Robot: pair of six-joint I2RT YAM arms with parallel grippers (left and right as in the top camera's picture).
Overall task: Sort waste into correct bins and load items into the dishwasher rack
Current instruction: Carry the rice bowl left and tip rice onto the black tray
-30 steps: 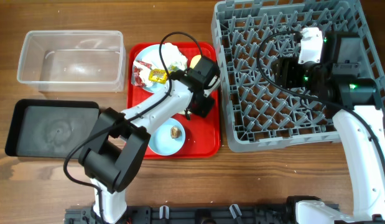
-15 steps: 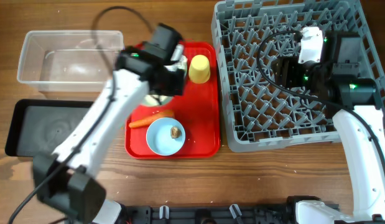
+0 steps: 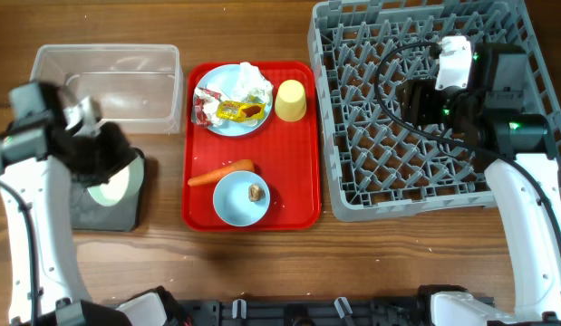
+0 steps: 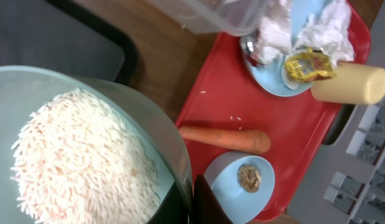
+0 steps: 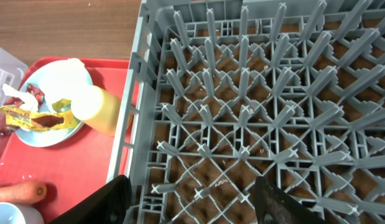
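The robot will next tip out rice, move its left gripper across to the right in the overhead view and lower it to the bare red tray by the yellow cup.
My left gripper (image 3: 126, 177) is shut on the rim of a pale green bowl (image 3: 108, 186) full of white rice (image 4: 74, 155). It holds the bowl above the black tray (image 3: 94, 215), in front of the clear tub (image 3: 103, 86). On the red serving tray lie the carrot (image 3: 221, 172), a light blue bowl (image 3: 241, 197) with a brown scrap (image 3: 255, 192), the yellow cup (image 3: 291, 100), and the plate (image 3: 227, 101) with wrappers (image 3: 227, 110) and napkin (image 3: 251, 81). My right gripper (image 5: 192, 205) is open and empty above the grey rack (image 3: 425, 172).
The red serving tray (image 3: 298, 181) lies between the bins and the rack. Bare wooden table runs along the front edge. My left arm covers the left part of the black tray. A cable hangs over the rack's middle and lower right.
My left arm has swung from the red tray to the left, carrying the rice bowl over the black tray. The right arm has not moved.
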